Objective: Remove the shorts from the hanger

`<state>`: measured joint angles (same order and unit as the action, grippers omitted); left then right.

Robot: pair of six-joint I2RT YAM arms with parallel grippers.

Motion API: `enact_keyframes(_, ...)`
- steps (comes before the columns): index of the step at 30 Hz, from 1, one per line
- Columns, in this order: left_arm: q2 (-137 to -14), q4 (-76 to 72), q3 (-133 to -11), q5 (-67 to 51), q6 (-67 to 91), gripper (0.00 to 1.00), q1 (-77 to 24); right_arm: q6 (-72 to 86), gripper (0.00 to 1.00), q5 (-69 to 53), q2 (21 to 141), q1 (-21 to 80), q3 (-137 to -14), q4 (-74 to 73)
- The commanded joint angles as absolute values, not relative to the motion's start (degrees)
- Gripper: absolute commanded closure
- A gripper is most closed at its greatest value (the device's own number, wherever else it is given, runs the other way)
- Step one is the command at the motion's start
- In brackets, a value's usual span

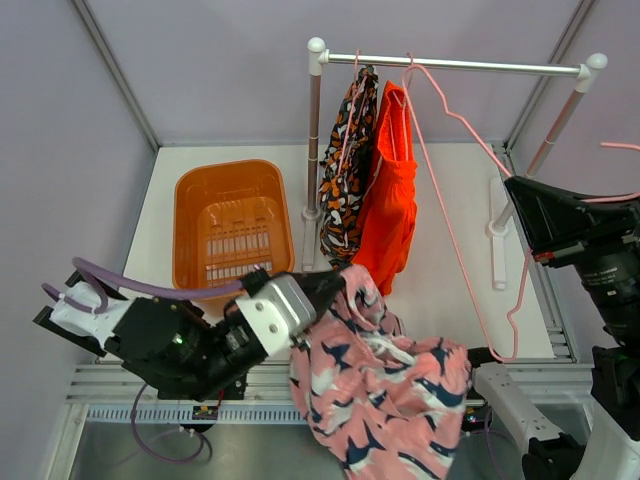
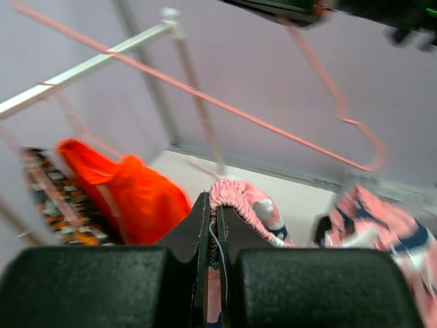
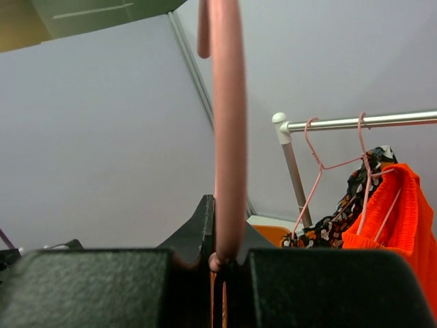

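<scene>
I will next lift the freed shorts with my left gripper, move them to its left in the top view, lower them over the empty orange basket and let go of them.
The pink shorts (image 1: 385,390) with navy and white shapes are off the hanger and hang in a bunch over the table's front edge. My left gripper (image 1: 335,285) is shut on their gathered waistband (image 2: 240,198), and the cloth fills the gap between the jaws in the left wrist view (image 2: 214,205). The bare pink wire hanger (image 1: 455,195) is held up and tilted, and my right gripper (image 1: 513,185) is shut on it. In the right wrist view its wire (image 3: 229,137) runs between the shut jaws (image 3: 225,213). The orange shorts (image 1: 392,195) and the black patterned shorts (image 1: 345,165) hang on the rail.
The white rack rail (image 1: 470,65) spans the back on two posts. An orange basket (image 1: 228,172) stands at the left, beside the left post. The grey walls close in on both sides.
</scene>
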<state>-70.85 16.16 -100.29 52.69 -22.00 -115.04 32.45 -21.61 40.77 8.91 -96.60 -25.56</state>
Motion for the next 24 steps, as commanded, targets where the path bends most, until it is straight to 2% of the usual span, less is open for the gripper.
enact_keyframes(1,-68.0,-7.2,-104.8,71.2,-40.1,1.0,-114.1,29.9,1.0,-16.3,45.9,9.1,-103.9,-34.9)
enact_keyframes(3,-66.8,-14.5,-105.9,70.3,-46.4,1.0,-111.6,28.7,1.0,-14.9,48.2,9.1,-106.7,-41.3)
enact_keyframes(7,-66.6,-13.3,-112.0,63.9,-48.2,1.0,-101.6,25.9,1.0,-13.3,54.1,9.1,-110.9,-50.9)
enact_keyframes(14,-78.7,-5.7,-129.2,57.1,-51.1,1.0,-74.4,23.1,1.0,-14.1,56.8,9.1,-105.9,-56.1)
enact_keyframes(18,-85.1,-2.3,-138.7,50.9,-44.0,1.0,-63.2,21.4,1.0,-14.3,58.4,9.1,-104.9,-57.0)
enact_keyframes(24,-87.6,-5.8,-137.7,37.1,-32.0,1.0,-48.5,18.1,1.0,-14.2,61.8,9.1,-107.3,-58.2)
